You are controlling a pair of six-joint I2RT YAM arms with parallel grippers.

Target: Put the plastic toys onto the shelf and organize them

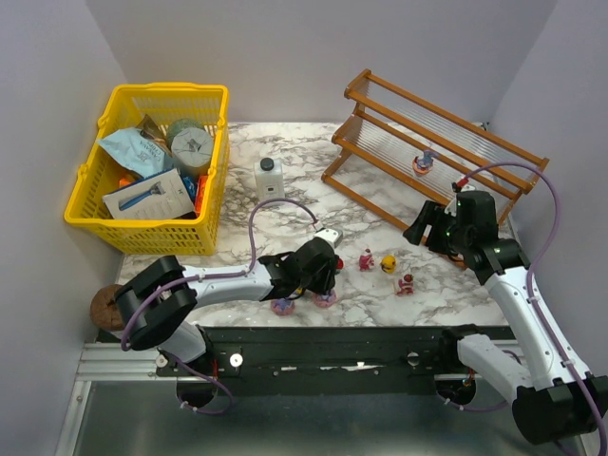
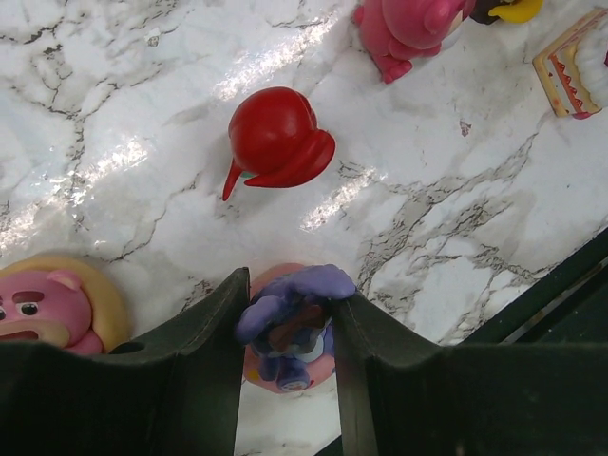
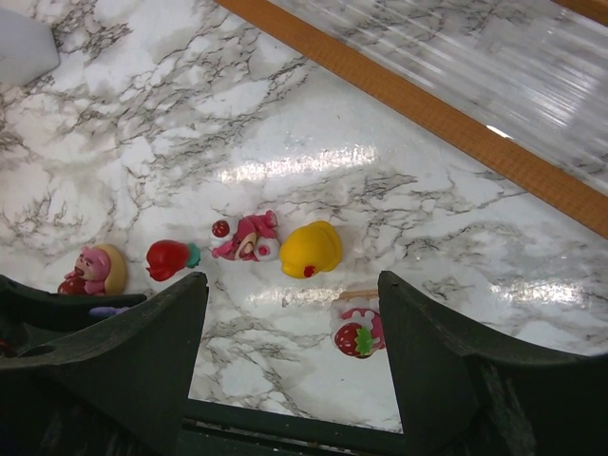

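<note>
The left gripper lifts and carries the bunny outward next and releases it at the shelf's bare end [image 1: 374,142] beside its single toy, as that end of the shelf still has room for it.
My left gripper [image 1: 325,288] [image 2: 288,302] is shut on a purple bunny toy on a pink base [image 2: 290,328] [image 1: 326,299], low at the table's near edge. Beside it lie a pink bear toy [image 2: 43,309] [image 3: 95,271] and a red ball-like toy [image 2: 277,138] [image 3: 169,258]. Further right are a pink-red figure [image 1: 366,258] [image 3: 245,236], a yellow toy [image 1: 388,264] [image 3: 311,249] and a strawberry toy [image 1: 407,283] [image 3: 359,328]. Another pink-purple toy [image 1: 282,306] sits left of the left gripper's fingers, near the front edge. The shelf [image 1: 380,142] [image 3: 427,114] holds one toy [image 1: 423,161]. My right gripper [image 1: 423,228] [image 3: 293,280] hovers open and empty in front of the shelf.
A yellow mesh basket [image 1: 161,90] full of packets stands at the back left. A white bottle with a black cap [image 1: 270,178] stands between basket and shelf. A brown round object [image 1: 104,306] lies off the table's left near corner.
</note>
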